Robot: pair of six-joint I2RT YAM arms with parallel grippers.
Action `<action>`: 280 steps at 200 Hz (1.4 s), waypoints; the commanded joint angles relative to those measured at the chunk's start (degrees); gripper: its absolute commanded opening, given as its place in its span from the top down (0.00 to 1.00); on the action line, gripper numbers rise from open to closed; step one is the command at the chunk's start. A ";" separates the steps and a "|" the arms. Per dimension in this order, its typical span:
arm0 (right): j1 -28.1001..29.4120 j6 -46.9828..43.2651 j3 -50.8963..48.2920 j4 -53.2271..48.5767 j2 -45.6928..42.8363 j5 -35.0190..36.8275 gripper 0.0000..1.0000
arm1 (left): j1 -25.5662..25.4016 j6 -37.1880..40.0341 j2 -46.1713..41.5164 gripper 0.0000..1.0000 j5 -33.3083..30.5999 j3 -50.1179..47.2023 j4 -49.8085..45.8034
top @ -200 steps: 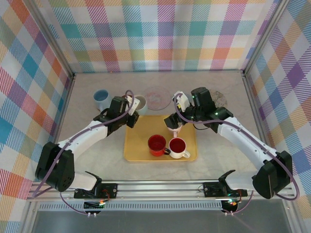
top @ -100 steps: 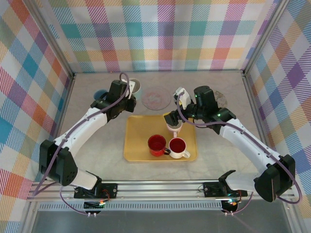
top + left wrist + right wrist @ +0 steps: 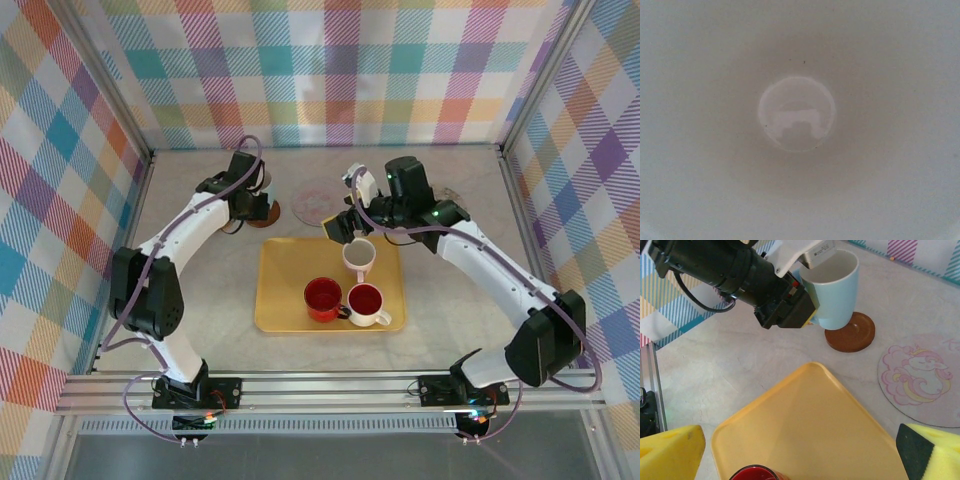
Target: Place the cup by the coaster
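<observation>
The pale blue cup goes down a short way onto the brown coaster next and my left gripper then releases it, because the cup already hangs right at that coaster.
A pale blue cup with a white inside hangs from my left gripper, which is shut on its handle. Its base is at the left part of a round brown coaster; I cannot tell whether they touch. From above, the left gripper covers most of the cup, and the brown coaster shows just in front of it. My right gripper stands open over the far edge of the yellow tray. Its yellow foam fingers hold nothing.
On the tray stand a pink-and-white cup, a red cup and a white cup with a red inside. A round pink unicorn coaster lies right of the brown one. Plaid walls close in the back and both sides.
My left arm has carried the cup from the tray's far left corner to the back, and it now stands over the brown coaster. My right gripper has drawn back and left from the pink-and-white cup.
</observation>
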 commanded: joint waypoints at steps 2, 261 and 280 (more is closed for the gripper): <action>-0.37 0.83 2.48 -1.98 1.76 -1.81 0.01 | 1.10 -2.03 1.44 1.00 0.55 2.45 5.41; -0.51 -2.57 2.95 -4.75 4.49 -1.01 0.01 | 4.58 -0.56 13.48 0.84 2.62 4.42 9.35; -0.46 -2.59 2.53 -4.75 4.23 -0.58 0.01 | 4.58 -1.41 13.62 0.80 1.50 4.62 8.88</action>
